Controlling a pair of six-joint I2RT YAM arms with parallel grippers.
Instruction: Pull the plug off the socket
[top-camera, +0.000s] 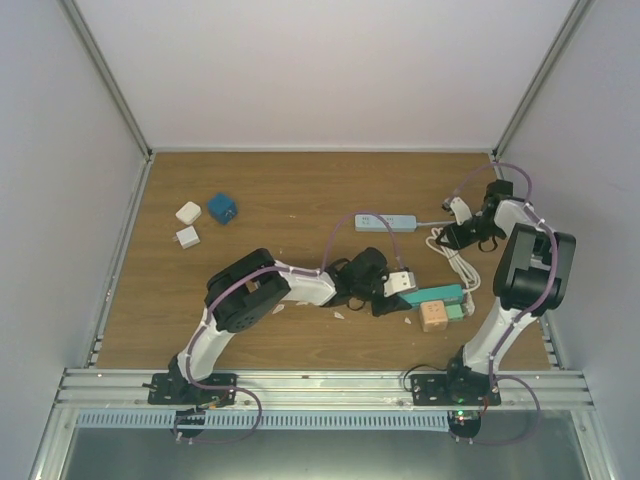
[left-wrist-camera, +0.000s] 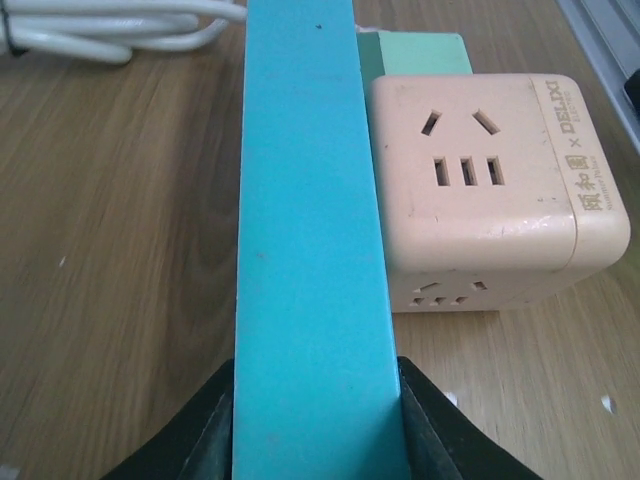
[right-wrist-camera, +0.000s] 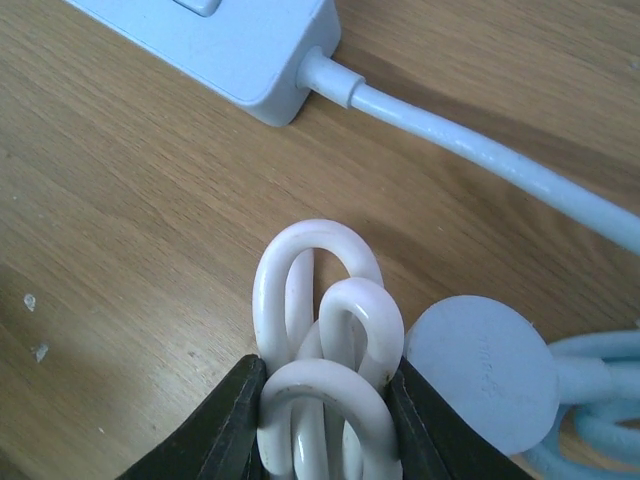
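Cable crowds the teal power strip (top-camera: 440, 294), so next my left gripper carries it left in the top view and releases it on open tabletop beside white flakes.
A teal power strip (left-wrist-camera: 310, 250) is held up above the wooden table, and my left gripper (left-wrist-camera: 318, 420) is shut on its near end, one black finger pressed to each side. A beige cube plug adapter (left-wrist-camera: 490, 190) sits tight against the strip's right side, with a light green block (left-wrist-camera: 420, 50) behind it. From above, the left gripper (top-camera: 398, 284) meets the teal strip (top-camera: 440, 294) beside the beige cube (top-camera: 433, 317). My right gripper (right-wrist-camera: 325, 410) is shut on a bundle of white cable loops (right-wrist-camera: 315, 290), at the right of the table (top-camera: 452, 236).
A white power strip (top-camera: 385, 222) lies mid-table, its cord (right-wrist-camera: 480, 150) running right. A round pale plug face (right-wrist-camera: 480, 375) sits beside the right fingers. A blue cube (top-camera: 221, 208) and two white cubes (top-camera: 188, 212) (top-camera: 186, 238) rest far left. Enclosure walls ring the table.
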